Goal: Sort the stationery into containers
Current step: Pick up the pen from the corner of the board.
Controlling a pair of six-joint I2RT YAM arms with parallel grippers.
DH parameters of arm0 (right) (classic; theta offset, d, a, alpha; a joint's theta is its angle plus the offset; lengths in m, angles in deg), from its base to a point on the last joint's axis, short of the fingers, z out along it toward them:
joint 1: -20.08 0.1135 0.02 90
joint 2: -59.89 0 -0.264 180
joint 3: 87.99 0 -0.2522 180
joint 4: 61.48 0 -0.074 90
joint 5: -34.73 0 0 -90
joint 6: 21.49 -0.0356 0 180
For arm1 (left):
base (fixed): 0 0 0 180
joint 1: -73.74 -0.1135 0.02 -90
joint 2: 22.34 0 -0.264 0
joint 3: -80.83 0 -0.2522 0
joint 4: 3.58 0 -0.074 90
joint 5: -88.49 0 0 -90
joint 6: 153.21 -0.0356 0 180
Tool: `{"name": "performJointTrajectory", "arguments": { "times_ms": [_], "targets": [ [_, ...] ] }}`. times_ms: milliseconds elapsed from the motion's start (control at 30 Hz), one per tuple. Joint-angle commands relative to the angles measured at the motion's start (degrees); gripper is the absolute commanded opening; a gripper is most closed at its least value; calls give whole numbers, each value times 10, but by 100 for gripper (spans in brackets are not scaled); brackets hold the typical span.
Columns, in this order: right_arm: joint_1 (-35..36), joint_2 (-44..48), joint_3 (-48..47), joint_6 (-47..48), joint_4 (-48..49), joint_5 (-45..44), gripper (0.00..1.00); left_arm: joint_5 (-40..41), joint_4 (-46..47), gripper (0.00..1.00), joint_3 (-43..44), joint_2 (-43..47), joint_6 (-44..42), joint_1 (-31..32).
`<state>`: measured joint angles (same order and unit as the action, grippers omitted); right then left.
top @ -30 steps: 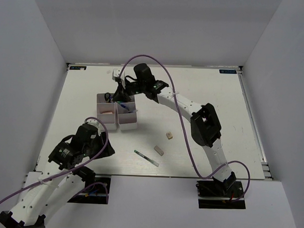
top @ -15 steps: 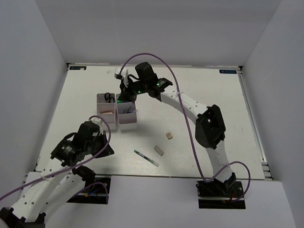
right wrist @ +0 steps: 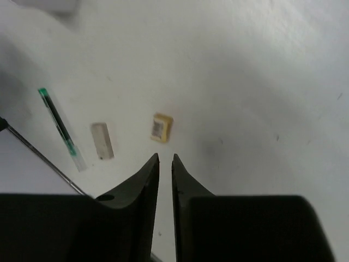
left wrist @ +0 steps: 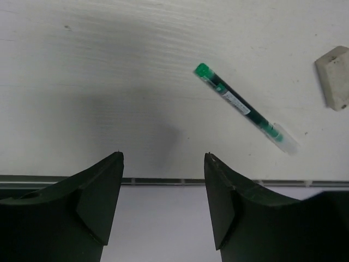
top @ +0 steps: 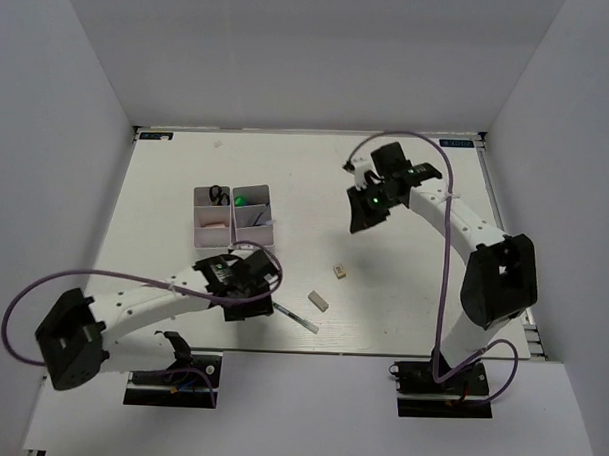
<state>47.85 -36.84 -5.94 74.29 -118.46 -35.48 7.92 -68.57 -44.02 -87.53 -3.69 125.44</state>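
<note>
The pen is below, and my left gripper next needs to move to its right in the top view, toward the pen, and lower its open fingers over the pen's label (top: 288, 312) (left wrist: 236, 102).
Two pale divided trays stand side by side, the left tray (top: 211, 225) and the right tray (top: 255, 229). Black-handled scissors (top: 218, 195) and a green-capped marker (top: 241, 199) stand in their far compartments. A thin pen with a green end (top: 293, 316) lies on the table; it also shows in the left wrist view (left wrist: 240, 106) and the right wrist view (right wrist: 60, 128). A grey eraser (top: 319, 301) (left wrist: 334, 76) (right wrist: 102, 141) and a beige eraser (top: 338, 272) (right wrist: 162, 127) lie beside it. My left gripper (top: 254, 304) (left wrist: 163, 155) is open and empty, just left of the pen. My right gripper (top: 361, 218) (right wrist: 165, 156) is shut and empty, above the table right of the trays.
The table's front edge (left wrist: 163, 180) runs close under my left gripper. White walls enclose the table on three sides. A purple cable (top: 133, 277) loops over my left arm.
My right gripper has left the trays and swung right, over the table's middle right. My left arm has reached forward and right, ending beside the pen.
</note>
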Motion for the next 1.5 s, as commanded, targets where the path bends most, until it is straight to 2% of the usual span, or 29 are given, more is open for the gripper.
{"name": "performJointTrajectory", "arguments": {
  "times_ms": [0, 67, 100, 367, 633, 1000, 1133, 1267, 1300, 1367, 1400, 1433, 1467],
  "targets": [
    [-27, 35, 64, -40, -48, 40, 19, 110, 33, 71, 42, -54, 155, 52],
    [-47, 58, 118, -49, -26, 58, 21, 120, 57, 71, 41, -71, 177, 63],
    [-52, 85, 132, -54, -10, 64, 21, 133, 60, 70, 42, -91, 219, 71],
    [-90, 151, 234, -54, 46, 83, 22, 138, 109, 68, 56, -168, 261, 72],
    [-120, 156, 249, -54, 57, 112, 22, 128, 97, 67, 82, -203, 275, 71],
    [-154, 175, 259, -82, 65, 148, 22, 74, 3, 63, 153, -286, 282, 73],
    [-165, 181, 261, -83, 63, 159, 22, 49, -17, 59, 174, -324, 284, 74],
    [-177, 186, 264, -87, 65, 172, 22, 37, 5, 42, 153, -327, 289, 79],
    [-180, 186, 266, -87, 64, 174, 22, 31, 6, 32, 143, -326, 290, 81],
    [-184, 187, 265, -86, 63, 182, 22, 27, 16, 20, 134, -325, 288, 81],
    [-185, 185, 266, -88, 62, 184, 23, 26, 17, 10, 132, -317, 285, 82],
    [-185, 186, 268, -83, 62, 190, 26, 27, 21, 6, 131, -314, 274, 82],
    [-188, 186, 268, -80, 59, 195, 37, 32, 17, 2, 141, -302, 259, 82]
  ]
}}
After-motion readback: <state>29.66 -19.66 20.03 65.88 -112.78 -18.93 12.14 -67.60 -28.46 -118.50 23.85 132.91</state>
